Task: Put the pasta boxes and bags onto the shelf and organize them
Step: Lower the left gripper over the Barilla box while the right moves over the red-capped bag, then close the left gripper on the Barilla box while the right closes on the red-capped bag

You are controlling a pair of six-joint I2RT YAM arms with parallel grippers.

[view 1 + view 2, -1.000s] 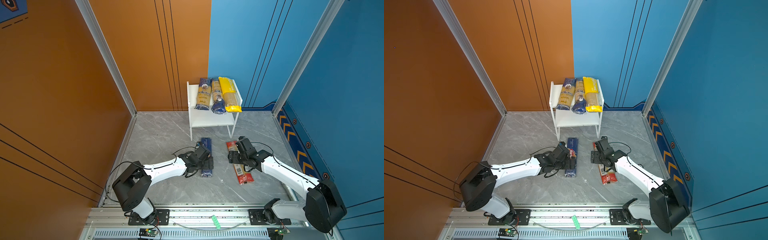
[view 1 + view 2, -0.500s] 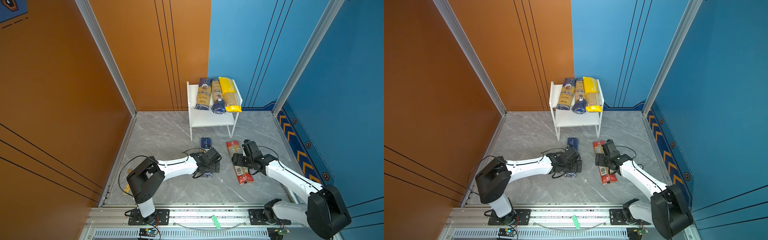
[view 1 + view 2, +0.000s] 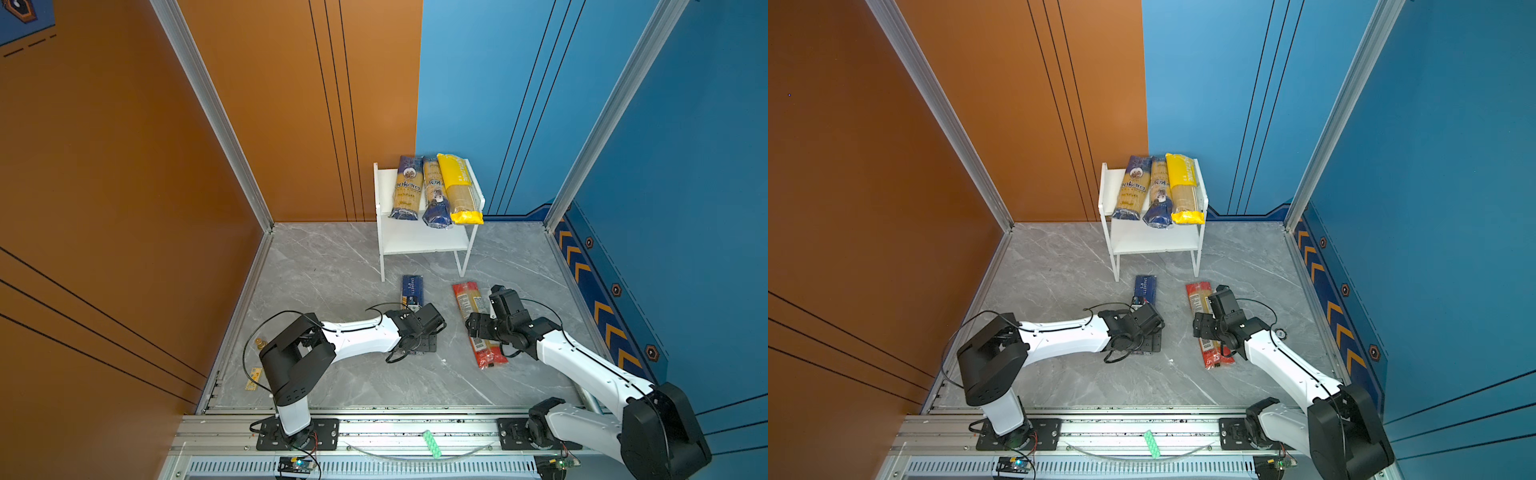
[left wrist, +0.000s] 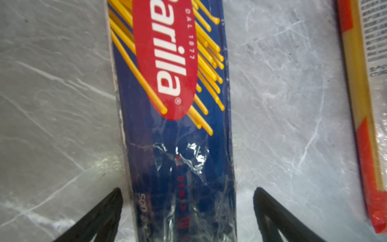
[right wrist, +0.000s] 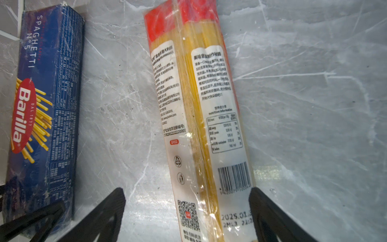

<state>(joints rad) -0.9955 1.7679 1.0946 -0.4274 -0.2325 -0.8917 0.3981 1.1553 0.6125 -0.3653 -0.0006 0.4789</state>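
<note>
My left gripper lowers a little next and closes its fingers onto the Barilla pack's near end [image 4: 183, 219], which already lies between them.
The white shelf [image 3: 422, 245] [image 3: 1154, 245] stands at the back. Its top tier holds two navy-and-yellow ankara packs [image 3: 406, 187] [image 3: 434, 195] and a bright yellow pack [image 3: 459, 187], side by side. On the floor lies the dark blue Barilla pack [image 3: 412, 291] [image 4: 173, 104]. My left gripper [image 3: 422, 343] [image 4: 187, 190] is open astride its near end, one finger on each side, without touching it. My right gripper [image 3: 482, 328] [image 5: 187, 189] is open astride the clear pack with red ends [image 3: 467, 299] [image 5: 199, 104]. Neither finger [image 5: 263, 209] touches that pack.
The shelf's lower tier [image 3: 424, 239] is bare. An orange wall closes the left side; a blue wall closes the right, and the back wall is half orange, half blue. An aluminium rail [image 3: 374, 432] with a green strip [image 3: 431, 444] runs along the front. Small bits [image 3: 253, 380] lie at the floor's left edge.
Both grippers have slid back along their packs toward the near ends, away from the shelf. Both stay open; neither pack has moved.
</note>
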